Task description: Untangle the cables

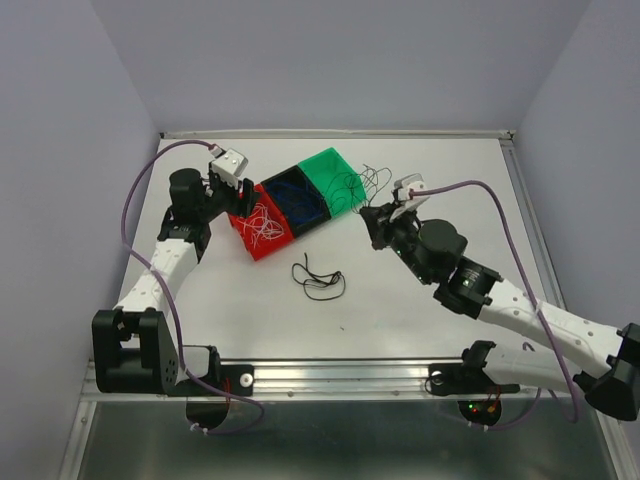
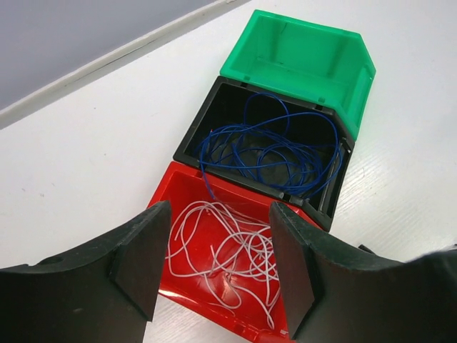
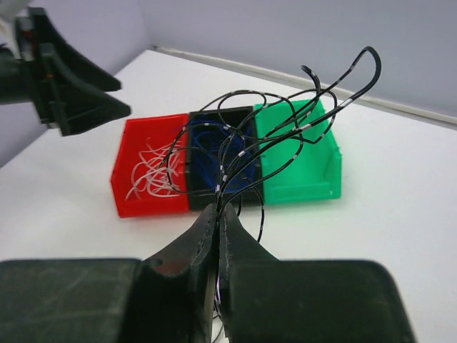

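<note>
The green bin (image 1: 334, 176) alone is still free of cables, so my right gripper will next take the bunch of black cables outward over it, then lower to open.
My right gripper (image 3: 218, 211) is shut on a bunch of thin black cables (image 3: 285, 128) and holds them up in front of the bins; from above the bunch (image 1: 362, 183) hangs beside the green bin (image 1: 334, 176). White cables (image 2: 228, 254) lie in the red bin (image 2: 178, 196), dark blue cables (image 2: 275, 153) in the black bin (image 2: 221, 96). The green bin (image 2: 300, 61) holds no cables. One more black cable (image 1: 320, 278) lies loose on the table. My left gripper (image 2: 218, 261) is open and empty, hovering over the red bin (image 1: 262, 232).
The three bins stand in a diagonal row at the table's middle back. White walls enclose the table on three sides. A metal rail (image 1: 330, 375) runs along the near edge by the arm bases.
</note>
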{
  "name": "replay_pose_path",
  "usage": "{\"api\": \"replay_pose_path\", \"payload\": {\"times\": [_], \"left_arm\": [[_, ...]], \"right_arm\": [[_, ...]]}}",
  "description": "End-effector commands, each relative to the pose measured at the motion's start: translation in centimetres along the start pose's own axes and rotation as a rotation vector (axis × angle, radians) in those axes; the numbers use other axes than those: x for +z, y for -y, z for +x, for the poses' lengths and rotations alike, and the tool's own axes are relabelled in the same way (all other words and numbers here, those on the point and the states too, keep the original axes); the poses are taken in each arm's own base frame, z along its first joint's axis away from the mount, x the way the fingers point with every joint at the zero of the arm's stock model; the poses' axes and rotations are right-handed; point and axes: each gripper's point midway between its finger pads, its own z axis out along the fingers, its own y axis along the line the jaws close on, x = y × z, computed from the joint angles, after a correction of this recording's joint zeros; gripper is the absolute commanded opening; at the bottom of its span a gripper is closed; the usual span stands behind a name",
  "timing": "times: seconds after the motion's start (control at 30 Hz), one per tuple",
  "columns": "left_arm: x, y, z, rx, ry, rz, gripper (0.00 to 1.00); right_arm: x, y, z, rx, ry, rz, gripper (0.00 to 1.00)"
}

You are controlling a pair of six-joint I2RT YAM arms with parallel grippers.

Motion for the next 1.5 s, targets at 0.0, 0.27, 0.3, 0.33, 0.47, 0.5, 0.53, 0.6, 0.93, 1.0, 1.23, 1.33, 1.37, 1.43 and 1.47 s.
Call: {"api": "replay_pose_path", "payload": {"times": [0.0, 0.27, 0.3, 0.33, 0.47, 0.5, 0.53, 0.6, 0.93, 1.0, 1.23, 1.33, 1.37, 1.43, 1.47], "left_arm": [[-0.5, 0.5, -2.0, 0.048, 0.064, 0.010, 0.68], [-0.7, 0.6, -2.2, 0.052, 0.070, 0.007, 0.68], [-0.7, 0.6, -2.0, 0.051, 0.066, 0.008, 0.68], [-0.7, 0.6, -2.0, 0.050, 0.066, 0.006, 0.68], [-0.7, 0.5, -2.1, 0.052, 0.066, 0.002, 0.68], [-0.7, 0.5, -2.1, 0.050, 0.066, 0.000, 0.68], [-0.7, 0.5, -2.1, 0.053, 0.067, 0.000, 0.68], [-0.7, 0.5, -2.1, 0.055, 0.068, -0.001, 0.68], [-0.4, 0.3, -1.9, 0.053, 0.061, -0.005, 0.68], [-0.5, 0.4, -1.9, 0.053, 0.059, -0.003, 0.68], [-0.4, 0.4, -1.9, 0.054, 0.060, -0.002, 0.68], [-0.5, 0.4, -1.9, 0.056, 0.061, -0.002, 0.68], [-0.5, 0.4, -2.0, 0.056, 0.062, -0.003, 0.68], [-0.5, 0.4, -2.0, 0.057, 0.062, -0.003, 0.68], [-0.6, 0.4, -2.0, 0.056, 0.063, -0.004, 0.68]], "right_arm": [[1.7, 2.2, -2.0, -0.073, 0.008, 0.173, 0.01], [9.3, 3.9, 2.0, -0.211, -0.158, 0.231, 0.00], [10.4, 4.7, 1.1, -0.186, -0.147, 0.227, 0.01], [11.2, 5.4, 1.4, -0.183, -0.159, 0.234, 0.01], [14.3, 7.5, 2.9, -0.171, -0.214, 0.213, 0.01], [15.3, 8.4, 4.5, -0.170, -0.248, 0.212, 0.01], [16.1, 8.1, 4.1, -0.168, -0.245, 0.189, 0.01], [17.2, 9.0, 5.1, -0.169, -0.268, 0.198, 0.01], [24.8, 10.1, 11.7, -0.141, -0.435, 0.073, 0.01], [25.6, 10.7, 14.7, -0.137, -0.490, 0.069, 0.01], [28.1, 11.7, 18.8, -0.101, -0.536, 0.005, 0.00], [28.9, 12.3, 20.3, -0.068, -0.550, -0.011, 0.00], [29.1, 12.5, 20.4, -0.063, -0.552, -0.017, 0.01], [29.1, 12.6, 21.3, -0.026, -0.569, -0.019, 0.01], [28.9, 12.7, 22.0, -0.016, -0.587, -0.015, 0.01]]}}
